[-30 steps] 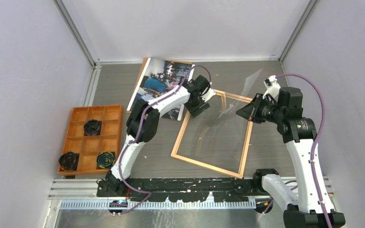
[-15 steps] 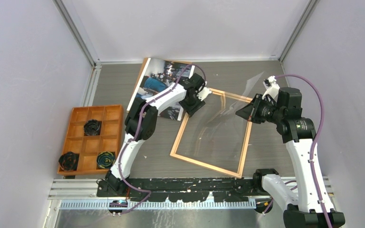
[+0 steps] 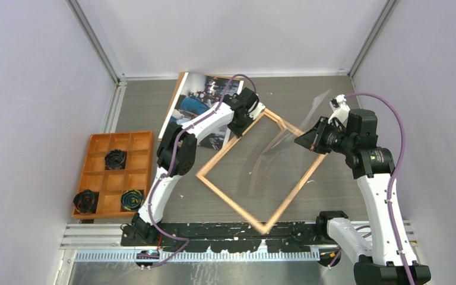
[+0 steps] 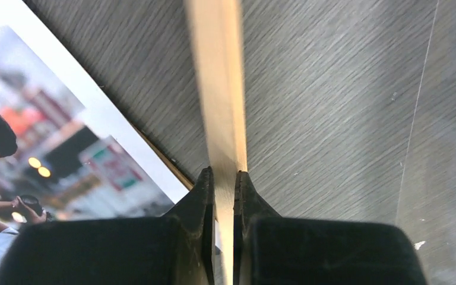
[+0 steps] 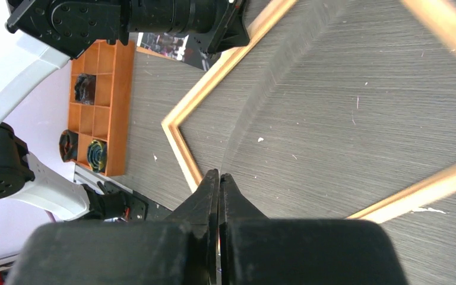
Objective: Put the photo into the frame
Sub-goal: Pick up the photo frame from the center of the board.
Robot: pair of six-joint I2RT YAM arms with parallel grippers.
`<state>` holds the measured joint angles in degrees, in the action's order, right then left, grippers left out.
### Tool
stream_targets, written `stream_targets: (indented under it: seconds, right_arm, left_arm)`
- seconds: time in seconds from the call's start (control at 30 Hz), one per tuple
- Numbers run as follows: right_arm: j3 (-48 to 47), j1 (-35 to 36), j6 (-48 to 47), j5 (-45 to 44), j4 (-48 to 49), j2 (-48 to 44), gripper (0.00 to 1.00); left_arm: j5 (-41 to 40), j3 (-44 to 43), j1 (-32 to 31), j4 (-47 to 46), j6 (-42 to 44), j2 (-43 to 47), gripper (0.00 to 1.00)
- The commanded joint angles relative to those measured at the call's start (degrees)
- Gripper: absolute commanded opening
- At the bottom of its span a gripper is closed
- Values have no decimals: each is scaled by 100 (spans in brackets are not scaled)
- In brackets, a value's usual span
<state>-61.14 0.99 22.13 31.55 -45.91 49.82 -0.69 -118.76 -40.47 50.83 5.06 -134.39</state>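
Note:
I will next move my left gripper over the near part of the photo, straighten the crooked frame and let go of it, because that part of the photo is to the gripper's left in the top view.
The frame (image 3: 228, 200), thin light-orange wood strips, lies skewed like a diamond mid-table. My left gripper (image 3: 241, 126) is shut on its upper-left strip (image 4: 217, 89), which runs up between the jaws of that gripper (image 4: 224, 175). The photo (image 3: 199, 104), a colourful crowd print, lies face up at the back left, beside that strip (image 4: 47, 136). My right gripper (image 3: 300, 141) hangs over the frame's right side, shut (image 5: 219, 175) on a clear sheet (image 5: 273, 77) that slants above the frame (image 5: 214, 77).
An orange compartment tray (image 3: 98, 138) with dark round parts stands at the left, also in the right wrist view (image 5: 127, 101). A brown board edge (image 4: 166, 160) peeks from under the photo. Walls close in the table at the back and both sides.
My left gripper has shut on the frame's strip. The frame has swung round from nearly square to a diamond, its near corner shifting left. The right arm holds still.

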Motion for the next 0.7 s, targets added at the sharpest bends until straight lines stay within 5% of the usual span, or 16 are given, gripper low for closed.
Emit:
stream_targets:
  seconds: [0.0,0.43,0.67]
  right_arm:
    - [-64,-21,153,108,427,-110,1]
    - [-1,-21,411,333,847,-81,1]
    - [59,-20,659,527,1243,67,1]
  left_arm:
    - [-294,-218,-65,338,159,638,0]
    - [-942,1077,244,276,-818,2030,0]
    - [-1653,2032,1088,-291,-1457,2445,0]
